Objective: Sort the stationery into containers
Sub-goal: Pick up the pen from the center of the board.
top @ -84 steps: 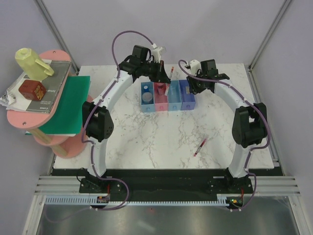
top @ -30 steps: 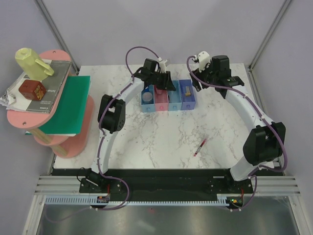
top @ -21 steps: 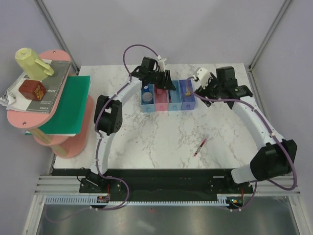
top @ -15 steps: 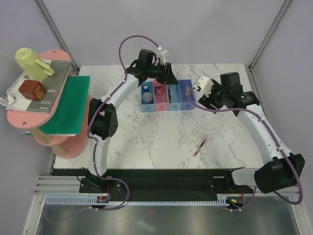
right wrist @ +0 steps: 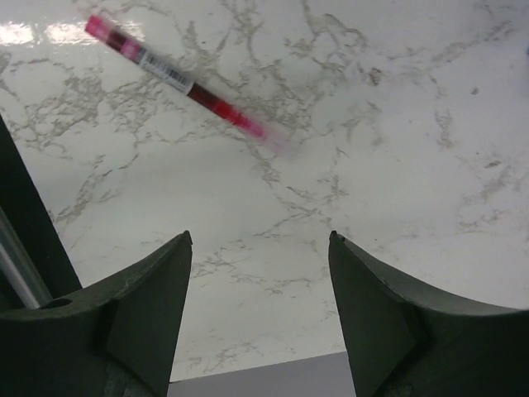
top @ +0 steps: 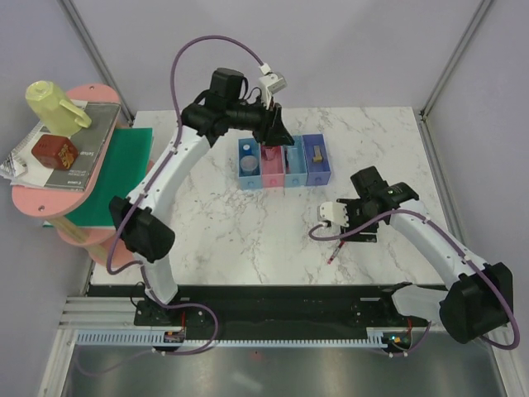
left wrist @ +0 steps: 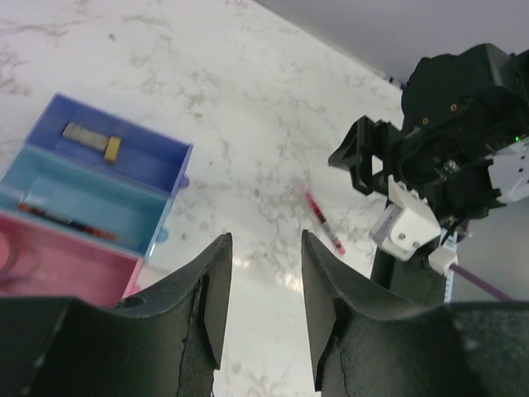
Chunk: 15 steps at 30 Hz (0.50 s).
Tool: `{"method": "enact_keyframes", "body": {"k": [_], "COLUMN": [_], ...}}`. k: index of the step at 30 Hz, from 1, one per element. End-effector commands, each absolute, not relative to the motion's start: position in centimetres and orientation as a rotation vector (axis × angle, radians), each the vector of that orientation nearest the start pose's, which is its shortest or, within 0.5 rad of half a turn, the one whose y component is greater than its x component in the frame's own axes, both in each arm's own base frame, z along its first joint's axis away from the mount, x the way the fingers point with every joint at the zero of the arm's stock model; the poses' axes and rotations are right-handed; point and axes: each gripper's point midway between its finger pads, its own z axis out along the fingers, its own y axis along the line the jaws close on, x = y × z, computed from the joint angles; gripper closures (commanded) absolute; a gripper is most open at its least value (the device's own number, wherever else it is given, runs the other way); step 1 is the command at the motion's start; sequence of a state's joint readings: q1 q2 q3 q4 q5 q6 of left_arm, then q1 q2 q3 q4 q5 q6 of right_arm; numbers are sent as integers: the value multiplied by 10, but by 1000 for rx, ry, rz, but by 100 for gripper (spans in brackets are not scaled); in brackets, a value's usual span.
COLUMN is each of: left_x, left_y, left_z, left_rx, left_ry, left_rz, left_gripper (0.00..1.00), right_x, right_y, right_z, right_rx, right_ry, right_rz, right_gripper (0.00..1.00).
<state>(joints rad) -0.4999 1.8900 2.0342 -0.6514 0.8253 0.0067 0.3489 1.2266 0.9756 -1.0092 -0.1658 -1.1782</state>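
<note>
The right gripper moves down toward the left in the top view next and turns onto the red part beside the pen's label, because the pen lies crooked.
The four joined containers stand at the back middle: blue [top: 247, 169], pink [top: 271, 171], light blue [top: 294, 169], violet-blue [top: 316, 167]. A round roll [top: 245, 163] lies in the blue one, a tan block [left wrist: 111, 149] in the violet-blue one [left wrist: 140, 159], and a red pen [left wrist: 58, 217] in the light blue one [left wrist: 91, 198]. A second red pen [top: 333, 253] lies on the marble, also seen in both wrist views [right wrist: 178, 78] [left wrist: 324, 235]. My left gripper [top: 274, 132] [left wrist: 264, 244] is open and empty above the containers. My right gripper [top: 354, 230] [right wrist: 260, 244] is open, close over the loose pen.
A pink shelf unit [top: 116, 248] stands on the table's left end with a yellow-green jug [top: 54, 106], books [top: 87, 145], a red-brown block [top: 54, 152] and a green sheet [top: 116, 178]. The right arm [left wrist: 446, 157] shows in the left wrist view.
My left gripper held a red pen over the containers, let it go into the light blue one and rose. My right arm swung from the containers forward, down to the loose pen.
</note>
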Motion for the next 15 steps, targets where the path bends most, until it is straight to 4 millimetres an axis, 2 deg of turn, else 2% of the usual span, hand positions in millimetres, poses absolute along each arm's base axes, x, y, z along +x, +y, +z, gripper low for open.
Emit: {"method": "enact_keyframes", "body": {"k": [1, 6, 9, 10, 12, 14, 15], "left_x": [341, 310, 295, 289, 279, 270, 266], "left_y": [-278, -228, -210, -204, -196, -188, -185], "left_z": [319, 313, 301, 304, 294, 296, 287], "left_rx": [1103, 1120, 1148, 1152, 1163, 1173, 1180], "left_ry": [1902, 1908, 1933, 1920, 1952, 1934, 1958], "left_rz": [-817, -582, -513, -495, -476, -451, -441], "left_gripper": [54, 53, 52, 52, 52, 51, 51], "right_x": [216, 213, 208, 207, 212, 219, 220], "right_y": [76, 85, 91, 95, 100, 107, 108], "right_z": [101, 77, 59, 56, 47, 42, 39], "right_rx": [-2197, -2294, -2369, -2389, -2405, -2413, -2420], "right_ry": [1810, 1720, 1695, 1677, 1674, 1671, 1678], "right_rz": [-27, -95, -82, -78, -68, -62, -54], "right_gripper": [25, 23, 24, 24, 25, 27, 28]}}
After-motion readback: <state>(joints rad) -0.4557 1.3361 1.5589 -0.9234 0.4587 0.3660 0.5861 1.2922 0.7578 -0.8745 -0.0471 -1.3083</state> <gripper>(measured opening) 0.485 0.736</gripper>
